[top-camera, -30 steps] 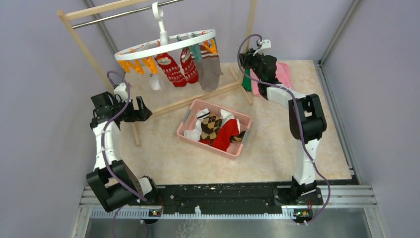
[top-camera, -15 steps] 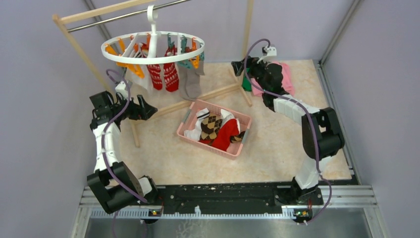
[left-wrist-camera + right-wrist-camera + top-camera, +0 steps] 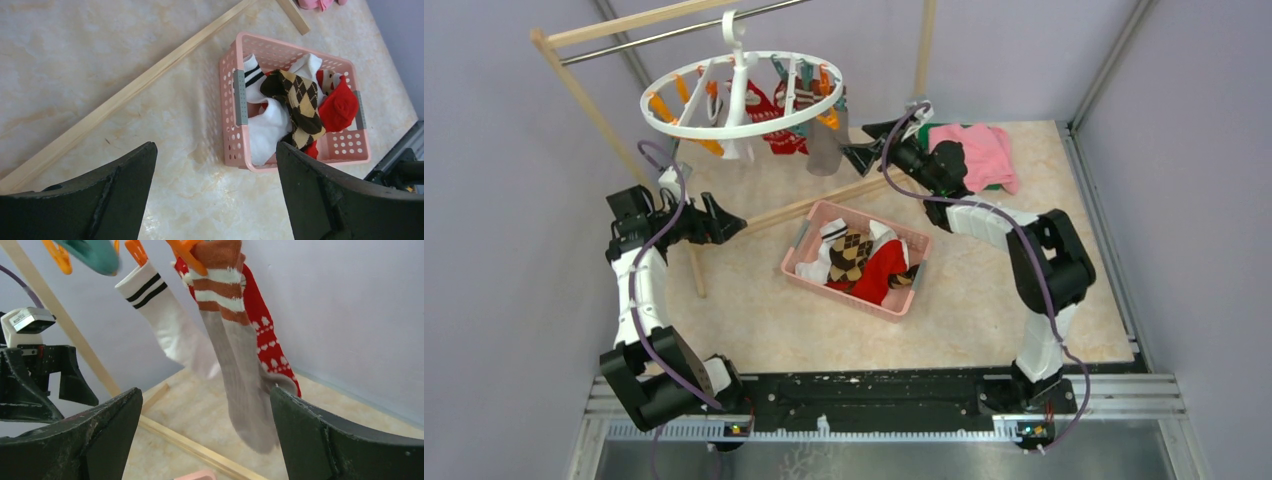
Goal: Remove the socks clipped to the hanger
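Observation:
Next I will move my right gripper away from my base and in toward the grey sock, just below its brown stripes.
The white oval hanger (image 3: 754,130) hangs tilted from the rack's metal bar, with socks still clipped under it. The right wrist view shows a grey sock with brown stripes (image 3: 240,380), a white black-striped sock (image 3: 170,325) and a red patterned sock (image 3: 265,335) on orange clips. My right gripper (image 3: 864,145) (image 3: 205,395) is open just in front of the grey sock (image 3: 824,150), which hangs nearer its right finger, untouched. My left gripper (image 3: 724,218) (image 3: 216,146) is open and empty over the floor, left of the pink basket (image 3: 235,75).
The pink basket (image 3: 914,290) holds an argyle sock (image 3: 852,250) with red and white socks. The wooden rack's base rail (image 3: 804,205) runs diagonally behind it. Folded pink and green cloths (image 3: 979,150) lie at the back right. Purple walls close in on both sides.
The right gripper has swung left from the pink cloths to the hanging grey sock. The hanger has swung left and tilted. The left arm has hardly moved.

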Motion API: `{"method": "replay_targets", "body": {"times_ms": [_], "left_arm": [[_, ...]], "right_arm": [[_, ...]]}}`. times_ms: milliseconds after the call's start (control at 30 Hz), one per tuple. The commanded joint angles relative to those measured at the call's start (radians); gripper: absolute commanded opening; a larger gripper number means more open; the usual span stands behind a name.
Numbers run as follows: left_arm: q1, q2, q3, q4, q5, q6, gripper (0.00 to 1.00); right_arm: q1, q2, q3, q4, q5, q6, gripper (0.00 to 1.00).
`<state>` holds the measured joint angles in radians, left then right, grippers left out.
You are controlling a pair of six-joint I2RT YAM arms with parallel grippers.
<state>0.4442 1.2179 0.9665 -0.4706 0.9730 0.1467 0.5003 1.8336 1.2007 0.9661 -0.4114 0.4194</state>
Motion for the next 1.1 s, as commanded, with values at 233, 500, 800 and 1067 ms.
{"method": "replay_targets", "body": {"times_ms": [233,500,800,1067], "left_arm": [[0.004,-0.004,0.012,-0.146,0.099,0.078,0.94],[0.004,0.01,0.049,-0.215,0.158,0.106,0.94],[0.003,-0.002,0.042,-0.261,0.216,0.122,0.94],[-0.001,-0.015,0.07,-0.338,0.338,0.193,0.96]], "right_arm": [[0.026,0.202,0.294,-0.005,0.014,-0.166,0.87],[0.021,0.215,0.282,0.092,-0.142,-0.085,0.3],[0.126,0.063,0.182,-0.049,-0.151,-0.079,0.0],[0.297,-0.021,0.145,-0.087,-0.065,-0.025,0.0]]}}
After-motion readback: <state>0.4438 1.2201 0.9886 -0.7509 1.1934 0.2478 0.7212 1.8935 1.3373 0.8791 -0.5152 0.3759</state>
